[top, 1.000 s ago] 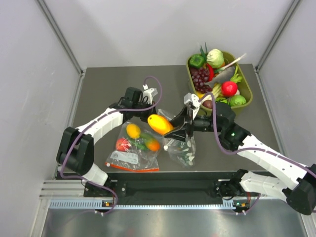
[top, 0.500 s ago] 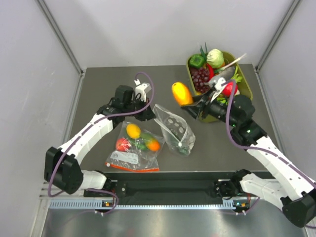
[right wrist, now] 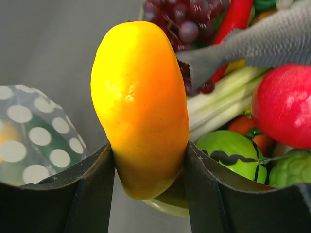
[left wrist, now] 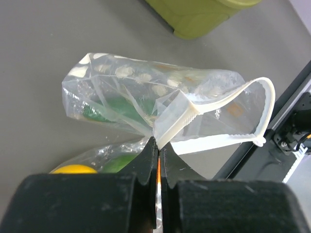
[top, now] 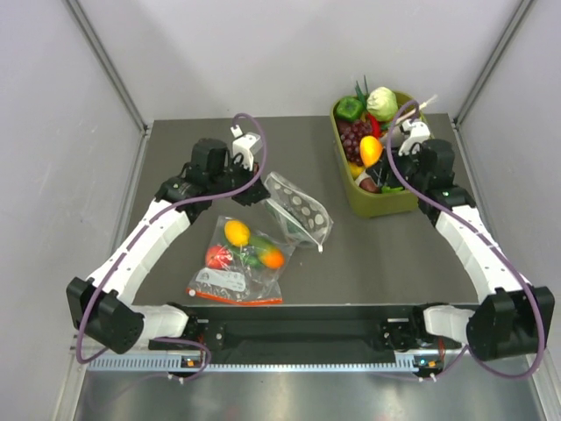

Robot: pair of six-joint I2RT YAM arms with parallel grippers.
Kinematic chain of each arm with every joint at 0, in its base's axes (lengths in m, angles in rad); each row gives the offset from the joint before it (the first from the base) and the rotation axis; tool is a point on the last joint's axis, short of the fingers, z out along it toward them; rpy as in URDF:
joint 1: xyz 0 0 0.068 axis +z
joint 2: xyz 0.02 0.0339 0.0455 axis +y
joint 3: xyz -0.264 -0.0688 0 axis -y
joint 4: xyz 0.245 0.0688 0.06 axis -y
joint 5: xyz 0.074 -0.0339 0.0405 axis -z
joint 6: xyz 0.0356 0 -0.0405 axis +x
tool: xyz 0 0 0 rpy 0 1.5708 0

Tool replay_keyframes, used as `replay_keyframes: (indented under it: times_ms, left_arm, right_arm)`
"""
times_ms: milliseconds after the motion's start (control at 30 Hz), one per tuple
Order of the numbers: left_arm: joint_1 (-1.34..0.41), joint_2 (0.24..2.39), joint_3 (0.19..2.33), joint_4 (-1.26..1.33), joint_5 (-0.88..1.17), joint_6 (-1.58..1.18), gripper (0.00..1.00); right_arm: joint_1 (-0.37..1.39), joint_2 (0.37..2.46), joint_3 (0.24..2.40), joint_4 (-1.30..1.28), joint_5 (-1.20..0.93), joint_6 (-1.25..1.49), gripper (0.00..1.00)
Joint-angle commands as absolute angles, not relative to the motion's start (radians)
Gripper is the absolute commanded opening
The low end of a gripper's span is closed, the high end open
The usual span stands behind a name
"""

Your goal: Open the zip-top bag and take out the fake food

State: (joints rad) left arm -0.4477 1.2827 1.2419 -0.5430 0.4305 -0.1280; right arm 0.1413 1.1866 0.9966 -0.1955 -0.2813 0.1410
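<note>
My right gripper moves down into the green bin next, easing away from the bin's edge by the bag toward the red fruit, because the mango hangs near that edge.
The zip-top bag (top: pixel 299 209), clear with white polka dots, lies open-mouthed on the grey table (top: pixel 386 254). My left gripper (top: pixel 259 195) is shut on the bag's edge by the zip strip (left wrist: pixel 159 145). A dark green piece of fake food (left wrist: pixel 108 109) is still inside the bag (left wrist: pixel 160 92). My right gripper (top: pixel 378 160) is shut on the yellow-orange mango (top: pixel 371 151) and holds it above the near-left part of the green bin (top: pixel 386 207). In the right wrist view the mango (right wrist: pixel 138 97) fills the gap between the fingers (right wrist: pixel 95 189), and the dotted bag (right wrist: pixel 29 141) is at lower left.
The green bin holds grapes (top: pixel 355 136), a red fruit, a cabbage (top: pixel 382 101), a grey fish (right wrist: pixel 272 41) and other toy produce. A plain clear bag with a red-orange zip strip (top: pixel 238 263) lies at front left, with small round fruits inside. Grey walls stand on both sides.
My right arm has carried the mango from above the dotted bag back and right to over the green bin. My left gripper has drawn the bag up and to the back left.
</note>
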Motion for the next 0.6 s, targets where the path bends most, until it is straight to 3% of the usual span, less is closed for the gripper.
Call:
replay_keyframes:
  times_ms: [0, 467, 567]
  left_arm:
    - [-0.448, 1.27, 1.252, -0.565, 0.417, -0.087, 0.0]
    - [-0.408, 1.267, 1.17, -0.517, 0.463, -0.08, 0.0]
    - [-0.405, 1.269, 1.166, -0.517, 0.466, -0.081, 0.0]
  right_arm:
    - [0.126, 1.218, 1.026, -0.206, -0.218, 0.101, 0.34]
    - [0.077, 1.362, 1.061, -0.232, -0.103, 0.071, 0.36]
    - [0.077, 1.368, 1.063, -0.236, -0.1, 0.071, 0.54]
